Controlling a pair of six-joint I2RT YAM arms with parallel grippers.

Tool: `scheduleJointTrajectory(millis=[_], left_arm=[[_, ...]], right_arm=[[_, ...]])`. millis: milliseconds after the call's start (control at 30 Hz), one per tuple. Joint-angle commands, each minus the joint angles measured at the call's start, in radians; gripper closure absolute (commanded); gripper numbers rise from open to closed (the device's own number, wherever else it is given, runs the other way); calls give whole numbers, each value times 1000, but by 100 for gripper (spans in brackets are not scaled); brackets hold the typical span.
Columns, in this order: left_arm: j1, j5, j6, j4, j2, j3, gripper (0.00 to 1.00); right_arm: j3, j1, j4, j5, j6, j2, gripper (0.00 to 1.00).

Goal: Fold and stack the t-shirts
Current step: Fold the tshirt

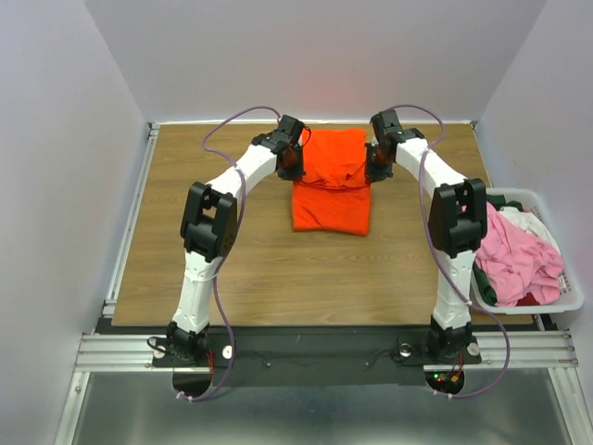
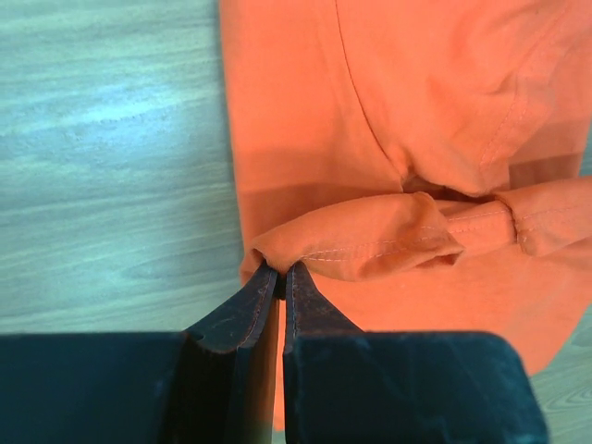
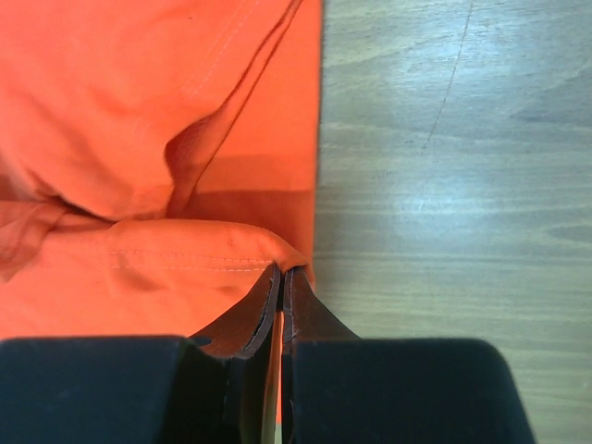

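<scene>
My right gripper will move down next onto the orange t-shirt's side edge (image 1: 368, 183) (image 3: 299, 270) and let go of the hem's corner, because the pinched hem is still raised above that edge.
A bright orange t-shirt (image 1: 332, 190) lies folded in the far middle of the wooden table (image 1: 278, 269). My left gripper (image 1: 291, 159) is at its left edge, and my right gripper (image 1: 375, 159) is at its right edge. In the left wrist view the left gripper (image 2: 281, 270) is shut on a stitched hem corner of the orange t-shirt (image 2: 388, 139). In the right wrist view the right gripper (image 3: 283, 271) pinches the opposite hem corner of the orange t-shirt (image 3: 139, 129). Between the two grips, the hem is lifted a little over the rest of the shirt.
A white plastic bin (image 1: 570, 297) stands off the table's right edge, holding pink (image 1: 519, 260), dark green and white shirts. White walls close in the left, far and right sides.
</scene>
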State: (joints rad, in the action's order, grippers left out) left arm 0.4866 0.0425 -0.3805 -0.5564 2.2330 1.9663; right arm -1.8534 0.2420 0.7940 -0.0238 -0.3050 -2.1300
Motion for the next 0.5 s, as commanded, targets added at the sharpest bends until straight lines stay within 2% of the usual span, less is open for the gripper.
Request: scheduleJointTrajectory(millis=[0,200,267,300,367,400,433,467], left_arm=[[-13,-35,35,53,-24,51,93],[-14,-33,52,102,-1,55,87],[-14,-33,69,119,7,60,75],[-14,-33,78,125,11,62,65],[-14,-35,90,134,16,65,55],[-14,-35,94,133,14,68,50],[-14,-35,98,130,11,72,46],[-14,-33,101,127,7,80,36]], right_arm=[[-38,-7,-61,-25,21,-27,99],[-52,-15,-87,-27,26,-61,97],[-61,-15,-90,-27,29,-65,95],[-72,-15,-90,-30,36,-67,90],[-82,-15,-91,-34,43,-65,82],[-86,-15,-93,-41,50,-59,75],[-89,-15,-93,-39,50,-53,73],[-95,-15,-93,-39,55,-44,71]])
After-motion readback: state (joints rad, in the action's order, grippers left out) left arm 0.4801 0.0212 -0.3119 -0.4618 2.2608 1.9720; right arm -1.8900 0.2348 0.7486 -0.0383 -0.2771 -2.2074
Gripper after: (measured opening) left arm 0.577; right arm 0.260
